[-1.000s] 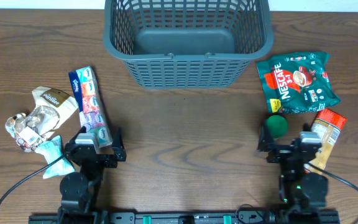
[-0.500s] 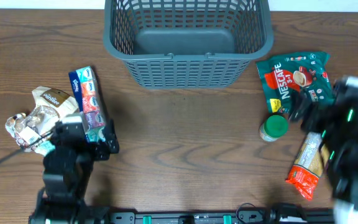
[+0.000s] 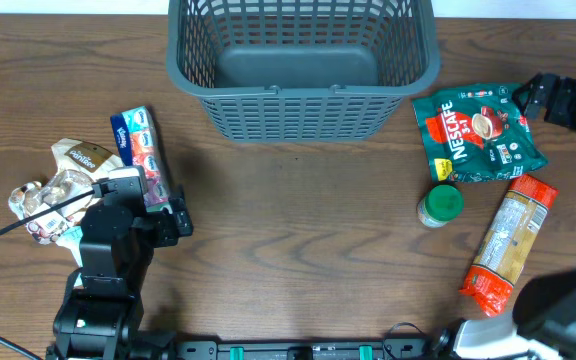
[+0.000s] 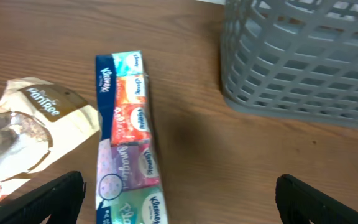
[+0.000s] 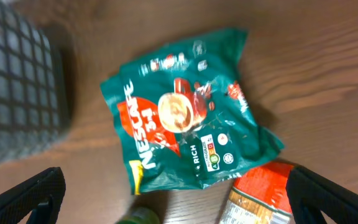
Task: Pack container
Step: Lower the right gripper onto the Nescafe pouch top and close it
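The robot's right gripper needs to lower first to the packet's edge facing away (image 3: 525,126) (image 5: 246,99) from the container, to get the Nescafe packet.
The container, a large dark grey slotted basket (image 3: 303,100), stands empty at the far middle of the table; its wall shows in the left wrist view (image 4: 303,62) and the right wrist view (image 5: 11,81). My left gripper (image 3: 136,212) (image 4: 179,202) is open and empty over the near end of a multicoloured Kleenex pack (image 3: 140,150) (image 4: 126,137). My right gripper (image 3: 558,100) (image 5: 179,199) is open and empty at the right edge, above a green Nescafe packet (image 3: 480,130) (image 5: 185,134).
A green-lidded jar (image 3: 440,205) (image 5: 138,218) and a long orange-red packet (image 3: 508,245) (image 5: 266,199) lie near the Nescafe packet. A brown snack bag (image 3: 86,160) (image 4: 30,124) and a crinkled wrapper packet (image 3: 43,200) lie left of the Kleenex pack.
My left arm has shifted only slightly over the near end of the Kleenex pack. My right arm has swung away to the far right over the Nescafe packet, uncovering the orange-red packet. Both grippers stay open.
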Available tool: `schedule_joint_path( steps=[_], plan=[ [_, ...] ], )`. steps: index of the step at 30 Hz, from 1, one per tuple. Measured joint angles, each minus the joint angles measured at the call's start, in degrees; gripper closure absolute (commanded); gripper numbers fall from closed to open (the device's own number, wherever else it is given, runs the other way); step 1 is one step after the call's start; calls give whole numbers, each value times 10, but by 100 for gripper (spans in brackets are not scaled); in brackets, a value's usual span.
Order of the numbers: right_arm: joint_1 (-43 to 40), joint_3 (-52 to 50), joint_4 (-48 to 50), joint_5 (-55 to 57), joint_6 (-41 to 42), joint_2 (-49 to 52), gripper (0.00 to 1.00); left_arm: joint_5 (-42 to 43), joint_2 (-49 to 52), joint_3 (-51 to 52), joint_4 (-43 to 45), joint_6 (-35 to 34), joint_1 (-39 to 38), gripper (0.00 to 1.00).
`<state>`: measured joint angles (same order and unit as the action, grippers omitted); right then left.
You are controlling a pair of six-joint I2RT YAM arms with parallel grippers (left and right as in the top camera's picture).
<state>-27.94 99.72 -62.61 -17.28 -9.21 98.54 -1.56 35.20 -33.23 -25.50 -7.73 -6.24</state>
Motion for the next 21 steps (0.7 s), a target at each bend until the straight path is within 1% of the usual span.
schedule_joint_path(
  steps=[5, 9, 14, 21],
  plan=[
    [-19, 0, -18, -40, -85, 85, 1, -8, 0, 0, 0, 0, 0, 2],
    [-21, 0, -3, -50, -128, 139, 1, -12, 0, 0, 0, 0, 0, 1],
    [-24, 0, 42, -54, -148, 169, 1, -21, 0, 0, -2, 0, 0, 1],
    [-31, 0, 87, -55, -158, 178, 1, -28, 0, 0, -4, 0, 0, 1]
  ],
)
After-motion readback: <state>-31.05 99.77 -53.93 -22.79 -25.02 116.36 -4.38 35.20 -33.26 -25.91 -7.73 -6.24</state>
